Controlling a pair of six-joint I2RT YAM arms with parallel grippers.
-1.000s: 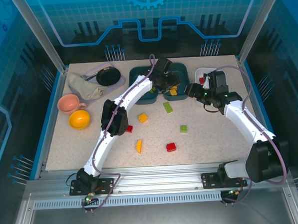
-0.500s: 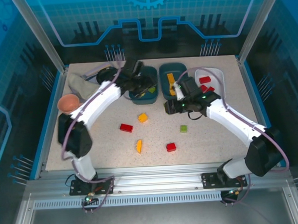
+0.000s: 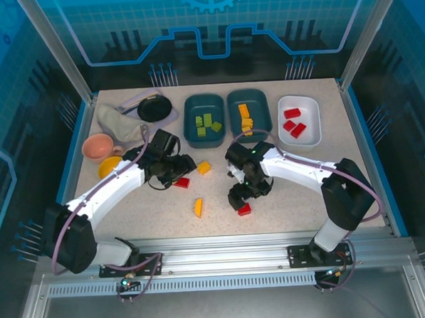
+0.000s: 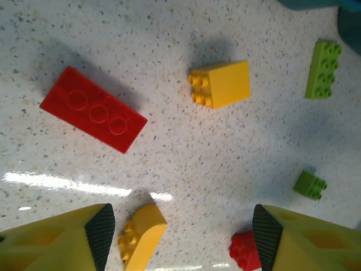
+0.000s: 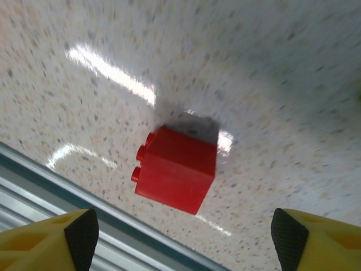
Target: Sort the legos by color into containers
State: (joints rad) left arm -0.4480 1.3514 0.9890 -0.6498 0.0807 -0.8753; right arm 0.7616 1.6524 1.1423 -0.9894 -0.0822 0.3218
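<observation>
My right gripper moves its open fingers down and back around the sides of the red cube next, since it is below and slightly back toward the metal bar.
Two dark teal containers stand at the back: one with green legos, one with orange-yellow ones. A white container holds red ones. My left gripper hangs open over the table by a flat red brick. A yellow brick, two green bricks and a yellow wedge lie loose. My right gripper is open above a red cube, nothing between its fingers.
A pink bowl, a yellow bowl, a grey cloth and a black dish sit at the back left. The table's front edge and metal rail run just beside the red cube.
Both arms have swung back from the containers toward the near half of the table. The left one moved across to the flat red brick, the right one came down over the red cube with jaws wider.
</observation>
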